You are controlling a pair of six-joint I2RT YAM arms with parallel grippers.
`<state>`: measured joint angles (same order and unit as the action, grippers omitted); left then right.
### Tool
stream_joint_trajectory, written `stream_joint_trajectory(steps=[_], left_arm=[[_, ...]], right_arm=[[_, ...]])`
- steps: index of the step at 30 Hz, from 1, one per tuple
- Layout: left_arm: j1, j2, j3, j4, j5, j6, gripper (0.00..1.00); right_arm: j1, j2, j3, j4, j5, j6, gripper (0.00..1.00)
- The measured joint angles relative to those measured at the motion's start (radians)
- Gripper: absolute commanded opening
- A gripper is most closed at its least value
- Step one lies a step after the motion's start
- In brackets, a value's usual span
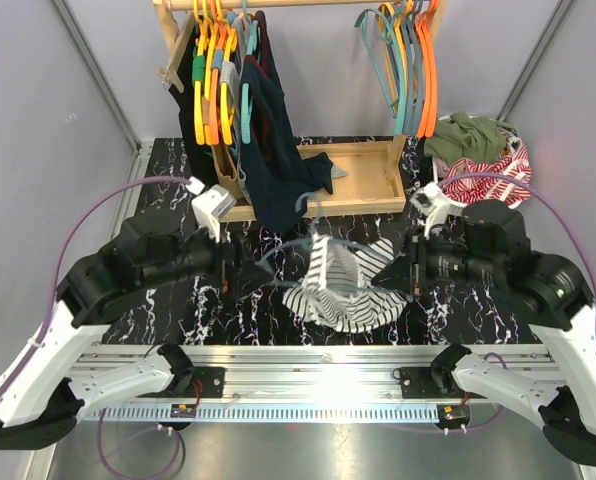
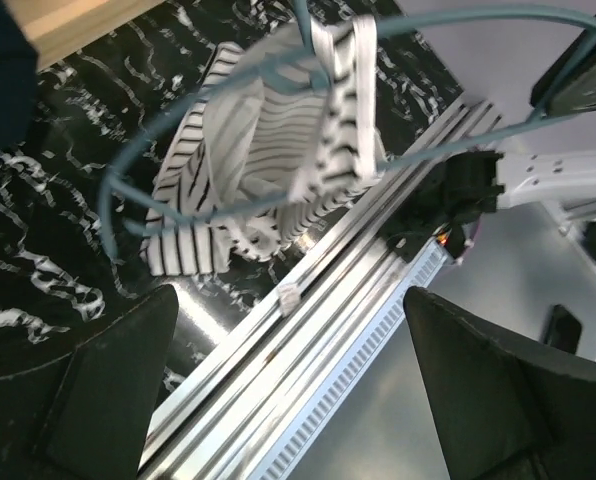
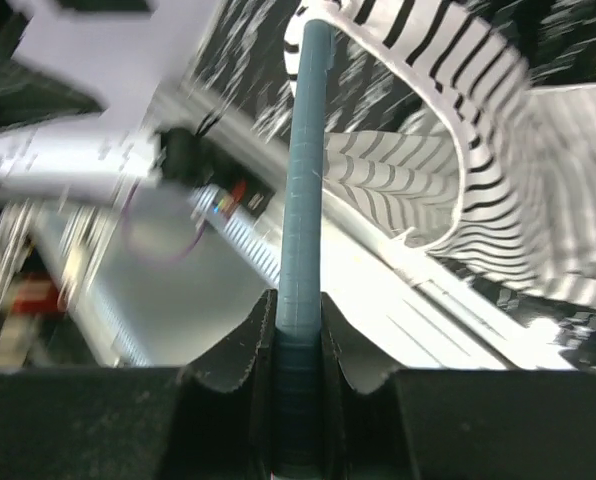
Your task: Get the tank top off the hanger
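Observation:
Next, my left gripper moves back toward the aluminium bar and onto the hanger's free arm near the hook, as that arm is bare of fabric.
A black-and-white striped tank top [image 1: 343, 287] hangs on a teal hanger [image 1: 278, 256] at the table's middle, its lower part resting on the black marbled table. My right gripper [image 1: 410, 262] is shut on the hanger's right arm; in the right wrist view the teal bar [image 3: 303, 180] runs up from between the fingers [image 3: 233, 355], with a striped strap [image 3: 458, 200] looped over its far end. My left gripper [image 1: 228, 270] is open and empty, just left of the hanger. The left wrist view shows the hanger [image 2: 113, 190] and top [image 2: 268, 150] beyond the gripper [image 2: 288, 300].
A wooden rack [image 1: 363, 175] at the back holds orange, yellow and teal hangers and a dark navy garment [image 1: 273, 160]. A pile of clothes [image 1: 478, 150] lies at the back right. An aluminium rail [image 1: 308, 355] runs along the near edge.

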<state>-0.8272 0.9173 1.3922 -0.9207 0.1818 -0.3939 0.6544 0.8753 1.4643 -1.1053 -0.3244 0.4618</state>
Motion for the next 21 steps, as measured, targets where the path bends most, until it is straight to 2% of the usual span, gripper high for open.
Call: stream_joint_trajectory(steps=[3, 7, 13, 14, 16, 17, 18, 19, 20, 21], left_arm=[[0.001, -0.047, -0.012, -0.08, 0.015, 0.038, 0.99], [0.002, -0.101, -0.083, -0.131, 0.136, 0.064, 0.99], [0.002, -0.195, -0.16, -0.188, 0.297, 0.089, 0.99], [0.002, -0.214, -0.167, -0.188, 0.327, 0.091, 0.96], [0.002, -0.246, -0.189, -0.175, 0.414, 0.086, 0.81], [0.002, -0.262, -0.212, -0.151, 0.471, 0.076, 0.58], [0.002, -0.27, -0.233, -0.127, 0.517, 0.06, 0.49], [0.002, -0.279, -0.266, -0.091, 0.575, 0.043, 0.34], [0.002, -0.282, -0.29, -0.066, 0.622, 0.029, 0.0], [0.002, -0.282, -0.306, -0.047, 0.654, 0.014, 0.0]], right_arm=[[0.0, 0.045, 0.007, -0.015, -0.188, -0.042, 0.0], [0.0, 0.073, 0.007, -0.023, -0.399, -0.075, 0.0], [0.0, 0.073, 0.007, -0.01, -0.624, -0.092, 0.0], [0.0, 0.073, 0.007, -0.002, -0.654, -0.092, 0.0], [0.0, 0.074, 0.007, 0.021, -0.711, -0.09, 0.0], [0.0, 0.075, 0.007, 0.034, -0.731, -0.087, 0.0], [0.0, 0.077, 0.007, 0.044, -0.745, -0.086, 0.02], [0.0, 0.08, 0.007, 0.055, -0.76, -0.084, 0.09], [0.0, 0.084, 0.007, 0.063, -0.767, -0.084, 0.15], [0.0, 0.089, 0.007, 0.062, -0.766, -0.084, 0.24]])
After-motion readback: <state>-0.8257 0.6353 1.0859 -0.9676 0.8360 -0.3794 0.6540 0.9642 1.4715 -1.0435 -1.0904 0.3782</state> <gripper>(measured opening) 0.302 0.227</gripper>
